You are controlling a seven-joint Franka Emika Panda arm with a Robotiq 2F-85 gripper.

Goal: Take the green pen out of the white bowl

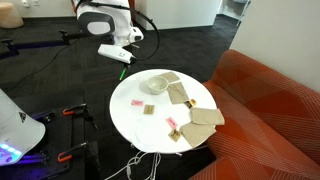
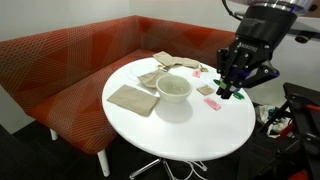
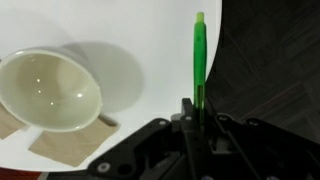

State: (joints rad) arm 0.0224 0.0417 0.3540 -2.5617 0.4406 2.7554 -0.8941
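Observation:
The robot should next move its gripper left in the wrist view, lower it to the bare tabletop below, beside the bowl, and let go of the pen.
My gripper is shut on the green pen, which sticks straight out from between the fingers over the table's edge. The white bowl stands empty on the table, to the left of the pen in the wrist view. In both exterior views the gripper hangs above the rim of the round table, beside the bowl and apart from it. The pen's green tip shows below the fingers.
The round white table also holds several tan squares and small pink pieces. A red-orange sofa curves round one side. Dark floor lies beyond the edge.

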